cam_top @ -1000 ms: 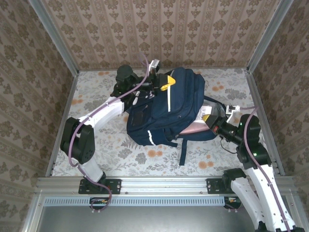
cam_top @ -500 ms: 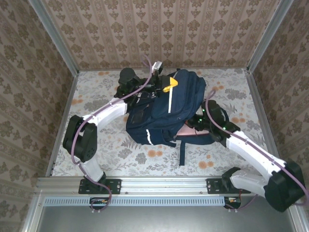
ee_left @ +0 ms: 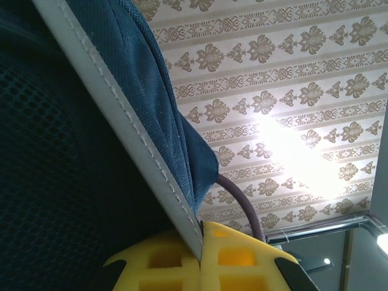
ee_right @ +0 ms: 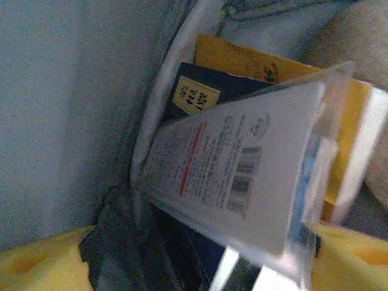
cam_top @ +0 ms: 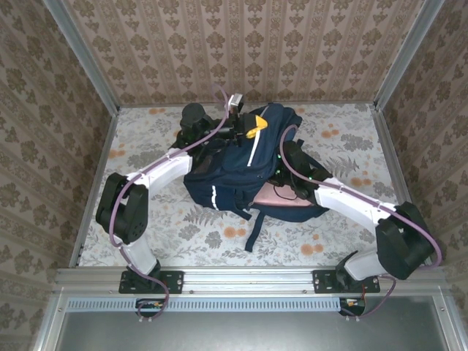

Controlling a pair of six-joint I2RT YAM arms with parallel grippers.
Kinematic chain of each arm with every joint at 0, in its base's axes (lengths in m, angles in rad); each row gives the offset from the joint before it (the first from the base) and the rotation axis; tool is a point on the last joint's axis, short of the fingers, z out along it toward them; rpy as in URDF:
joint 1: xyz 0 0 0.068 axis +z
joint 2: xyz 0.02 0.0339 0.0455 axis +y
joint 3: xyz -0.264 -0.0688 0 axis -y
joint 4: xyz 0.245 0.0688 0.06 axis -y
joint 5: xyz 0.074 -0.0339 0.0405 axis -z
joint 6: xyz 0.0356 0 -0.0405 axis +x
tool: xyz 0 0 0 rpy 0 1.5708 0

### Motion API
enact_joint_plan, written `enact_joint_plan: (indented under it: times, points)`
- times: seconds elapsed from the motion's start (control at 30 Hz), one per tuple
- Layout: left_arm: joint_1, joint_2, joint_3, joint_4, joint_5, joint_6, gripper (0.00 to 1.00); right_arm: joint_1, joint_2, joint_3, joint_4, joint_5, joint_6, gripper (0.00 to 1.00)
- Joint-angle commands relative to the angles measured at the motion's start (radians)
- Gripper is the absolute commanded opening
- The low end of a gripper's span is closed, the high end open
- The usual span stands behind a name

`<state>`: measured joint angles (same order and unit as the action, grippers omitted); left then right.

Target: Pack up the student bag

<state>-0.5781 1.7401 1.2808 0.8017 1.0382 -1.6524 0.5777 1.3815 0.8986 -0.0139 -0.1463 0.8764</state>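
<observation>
The left gripper brings the bag's raised edge back down toward the bag's opening [cam_top: 279,195] and releases it next, since books are inside.
The student bag [cam_top: 234,172], navy with white stripes, lies in the middle of the table with its opening toward the right. My left gripper [cam_top: 252,131] is shut on the bag's upper edge; in the left wrist view its yellow pads [ee_left: 242,260] pinch the white stripe [ee_left: 121,115]. My right arm [cam_top: 344,201] reaches into the bag's opening. In the right wrist view my right gripper [ee_right: 200,267] stands open inside the bag, pads far apart. Between them lies a clear plastic package [ee_right: 242,176] with a barcode label. Behind it sit a navy book with a yellow label [ee_right: 194,94] and an orange-yellow book [ee_right: 267,63].
The floral table [cam_top: 146,219] is walled by patterned panels on three sides. A dark bag strap [cam_top: 256,223] trails toward the near edge. A pink item [cam_top: 274,196] shows at the bag's mouth. A metal rail [cam_top: 248,278] runs along the front.
My right arm swung from the right side into the bag's opening and its gripper opened. The bag shifted slightly left, and the left gripper kept its hold.
</observation>
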Motion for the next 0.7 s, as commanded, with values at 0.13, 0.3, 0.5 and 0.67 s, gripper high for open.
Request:
enact_joint_plan:
  times: [0.13, 0.3, 0.5, 0.67]
  points:
    - [-0.003, -0.078, 0.010, 0.210, -0.018, 0.045, 0.00, -0.041, -0.281, -0.066, -0.246, 0.166, -0.139, 1.00]
    - [0.002, -0.111, -0.044, 0.084, -0.034, 0.147, 0.00, -0.146, -0.424, -0.091, -0.390, 0.249, -0.179, 1.00]
    - [-0.013, -0.179, -0.079, -0.245, -0.070, 0.403, 0.00, -0.314, -0.561, -0.100, -0.459, 0.268, -0.060, 1.00]
    - [-0.044, -0.193, -0.086, -0.424, -0.128, 0.549, 0.02, -0.404, -0.723, -0.197, -0.375, 0.194, -0.146, 1.00]
